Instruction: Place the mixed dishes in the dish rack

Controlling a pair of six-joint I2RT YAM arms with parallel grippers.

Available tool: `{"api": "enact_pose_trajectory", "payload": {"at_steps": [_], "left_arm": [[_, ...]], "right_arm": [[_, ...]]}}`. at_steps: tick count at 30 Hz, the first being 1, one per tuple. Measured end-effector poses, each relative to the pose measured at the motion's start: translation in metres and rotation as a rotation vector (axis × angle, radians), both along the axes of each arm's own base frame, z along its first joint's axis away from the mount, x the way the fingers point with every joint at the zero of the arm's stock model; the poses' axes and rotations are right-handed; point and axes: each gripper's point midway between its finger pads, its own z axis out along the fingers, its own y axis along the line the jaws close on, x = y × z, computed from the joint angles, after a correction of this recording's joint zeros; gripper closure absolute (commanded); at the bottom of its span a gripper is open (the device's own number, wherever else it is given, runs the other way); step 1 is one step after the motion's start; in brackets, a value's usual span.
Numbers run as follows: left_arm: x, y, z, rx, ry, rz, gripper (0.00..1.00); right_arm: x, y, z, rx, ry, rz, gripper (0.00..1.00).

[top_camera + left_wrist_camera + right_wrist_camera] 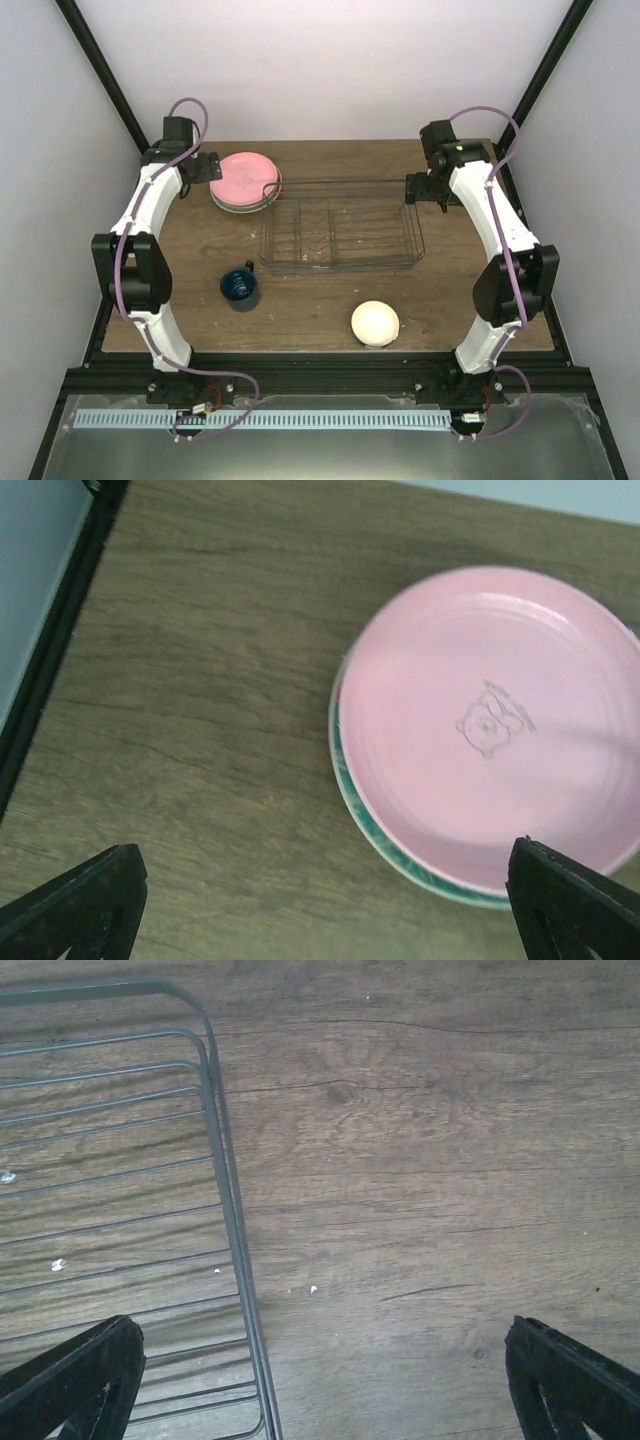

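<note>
I will move my left gripper back and down next, onto the dark blue mug's rim [223, 287] on the side away from the rack [340, 232], because a finger fits into the mug's opening.
A pink plate [245, 180] with an embossed bear lies on top of a stack at the back left of the table, a teal-rimmed plate [352, 798] showing under it. The empty wire dish rack [340, 232] stands in the middle. In front of it a dark blue mug [240, 285] sits to the left and a cream bowl [375, 323] to the right. My left gripper [203, 165] hovers open just left of the plate stack, holding nothing. Equally open and unladen, my right gripper [416, 188] hangs over the rack's right end, above its wire edge [228, 1210].
The wooden table [300, 310] ends at a black frame rail [50, 650] close to the left of the plate stack. Pale walls enclose the back and sides. Both arm bases are bolted at the near edge.
</note>
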Motion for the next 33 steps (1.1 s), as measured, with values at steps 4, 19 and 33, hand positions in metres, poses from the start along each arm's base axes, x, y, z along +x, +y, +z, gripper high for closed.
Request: {"api": "enact_pose_trajectory", "payload": {"at_steps": [4, 19, 33], "left_arm": [[-0.021, -0.014, -0.008, -0.036, 0.051, -0.069, 0.00], [-0.208, -0.066, -0.048, -0.148, 0.388, -0.082, 0.00], [-0.296, -0.069, -0.089, -0.271, 0.538, 0.034, 0.00]], "right_arm": [[0.000, 0.005, -0.001, 0.027, 0.004, 0.012, 0.00], [0.050, 0.046, 0.011, 0.095, -0.060, 0.103, 0.00], [0.052, 0.096, 0.002, 0.117, -0.055, 0.228, 0.02]]}}
